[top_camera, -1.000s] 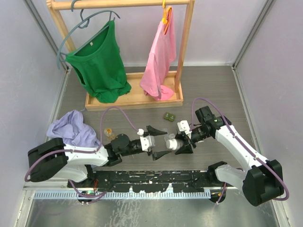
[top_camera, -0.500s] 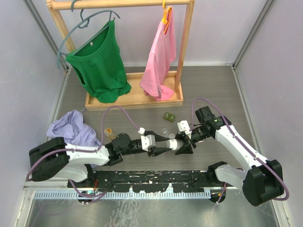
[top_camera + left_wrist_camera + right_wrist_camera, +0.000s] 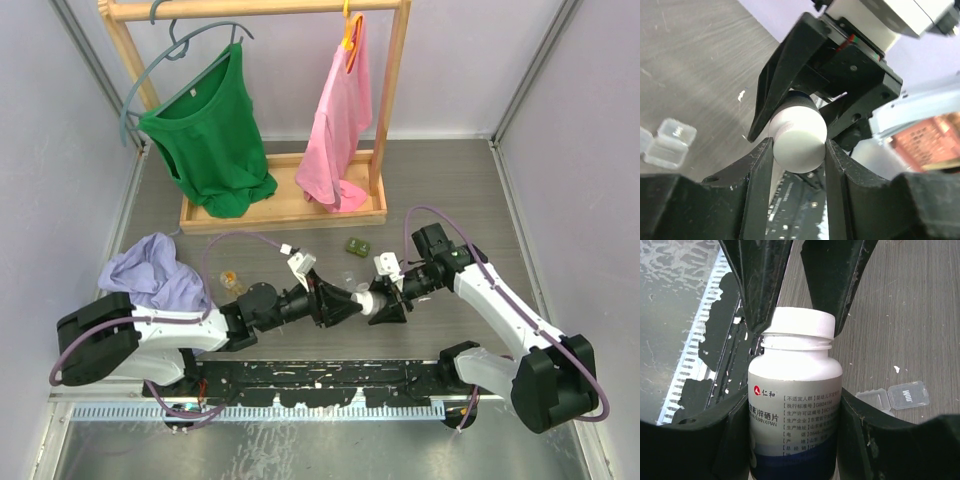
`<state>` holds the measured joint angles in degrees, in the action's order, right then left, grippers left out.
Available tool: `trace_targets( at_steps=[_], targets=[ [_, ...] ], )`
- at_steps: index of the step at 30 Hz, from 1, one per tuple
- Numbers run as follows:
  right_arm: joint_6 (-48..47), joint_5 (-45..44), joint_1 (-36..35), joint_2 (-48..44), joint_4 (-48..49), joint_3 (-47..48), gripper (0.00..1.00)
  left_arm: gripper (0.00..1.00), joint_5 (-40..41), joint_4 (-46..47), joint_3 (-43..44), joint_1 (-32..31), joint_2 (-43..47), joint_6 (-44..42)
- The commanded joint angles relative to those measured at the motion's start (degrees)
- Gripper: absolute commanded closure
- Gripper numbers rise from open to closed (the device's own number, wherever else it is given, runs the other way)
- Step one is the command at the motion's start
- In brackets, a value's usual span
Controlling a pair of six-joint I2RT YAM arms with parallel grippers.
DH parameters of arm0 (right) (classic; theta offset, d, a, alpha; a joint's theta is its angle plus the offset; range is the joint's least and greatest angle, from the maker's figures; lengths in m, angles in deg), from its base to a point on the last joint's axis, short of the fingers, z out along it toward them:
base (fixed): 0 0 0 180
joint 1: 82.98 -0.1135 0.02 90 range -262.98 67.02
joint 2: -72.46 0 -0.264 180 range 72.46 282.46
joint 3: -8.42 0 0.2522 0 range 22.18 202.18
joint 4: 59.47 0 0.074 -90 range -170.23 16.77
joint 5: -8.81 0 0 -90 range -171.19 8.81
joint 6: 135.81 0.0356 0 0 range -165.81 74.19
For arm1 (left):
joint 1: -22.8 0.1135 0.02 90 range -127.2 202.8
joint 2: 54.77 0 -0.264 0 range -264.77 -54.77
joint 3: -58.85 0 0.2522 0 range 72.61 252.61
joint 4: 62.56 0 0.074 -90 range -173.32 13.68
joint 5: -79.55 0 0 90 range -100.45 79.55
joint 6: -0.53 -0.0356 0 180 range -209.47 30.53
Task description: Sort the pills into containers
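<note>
The left gripper pulls away from the bottle next, turns its fingers down and lowers the cap outward onto the bare spot on the table by the clothes rack.
My right gripper (image 3: 795, 416) is shut on a white pill bottle (image 3: 795, 410) with a printed label, holding it level above the table (image 3: 372, 303). The left gripper (image 3: 799, 156) is shut on the bottle's white cap (image 3: 799, 139), one finger on each side of it; its fingers (image 3: 765, 280) also flank the cap in the right wrist view. The clear container (image 3: 347, 277) lies open on the table just behind the bottle (image 3: 895, 396). Further back lies the dark green container (image 3: 358, 246). The pills are hidden from view.
A wooden clothes rack (image 3: 285, 212) with a green top and a pink top stands at the back. A purple cloth (image 3: 150, 272) is heaped at the left, a small orange object (image 3: 229, 278) beside it. A black rail (image 3: 320, 378) runs along the near edge.
The left gripper, wide open around the cap a second ago, has closed onto it, and its wrist has rolled. The right arm and bottle have stayed put.
</note>
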<state>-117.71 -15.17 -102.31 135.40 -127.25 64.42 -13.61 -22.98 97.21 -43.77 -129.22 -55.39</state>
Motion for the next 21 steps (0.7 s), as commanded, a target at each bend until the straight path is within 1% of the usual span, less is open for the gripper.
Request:
trace_targets(
  at_steps=[1,3,7,11,12,14,17,18,20,21],
  targets=[
    [-0.4,0.8,0.3,0.2,-0.1,0.8,0.99,1.00,11.1,0.8,2.1,0.5,3.7,23.5],
    [-0.3,0.9,0.9,0.4,-0.1,0.8,0.99,1.00,13.2,-1.1,1.7,0.6,4.6,25.5],
    [-0.3,1.6,2.1,0.2,-0.3,0.8,0.99,1.00,18.5,-13.1,2.2,0.6,7.4,30.8],
    [-0.3,1.9,2.6,0.2,-0.4,0.8,0.99,1.00,22.0,-21.5,2.4,0.5,11.1,34.5],
    [-0.3,1.9,2.8,0.2,-0.4,0.9,0.99,1.00,22.9,-24.0,2.5,0.6,12.2,34.4],
    [-0.2,2.1,2.8,0.1,-0.6,1.0,0.99,0.96,26.2,-30.6,2.9,0.5,14.3,32.7],
    [-0.3,2.6,3.0,-0.4,-0.8,1.2,0.99,0.92,31.0,-44.6,4.7,1.0,16.2,30.2],
    [-0.3,2.6,3.0,-0.6,-0.8,1.2,0.99,0.90,31.6,-48.0,5.1,1.8,16.3,29.5],
    [-0.3,2.8,3.0,-0.9,-0.8,1.2,0.99,0.88,30.0,-51.9,5.5,4.0,16.0,26.7],
    [-0.3,2.9,3.1,-0.8,-0.9,1.2,0.99,0.83,28.7,-53.6,6.1,5.5,15.4,25.3]
  ],
)
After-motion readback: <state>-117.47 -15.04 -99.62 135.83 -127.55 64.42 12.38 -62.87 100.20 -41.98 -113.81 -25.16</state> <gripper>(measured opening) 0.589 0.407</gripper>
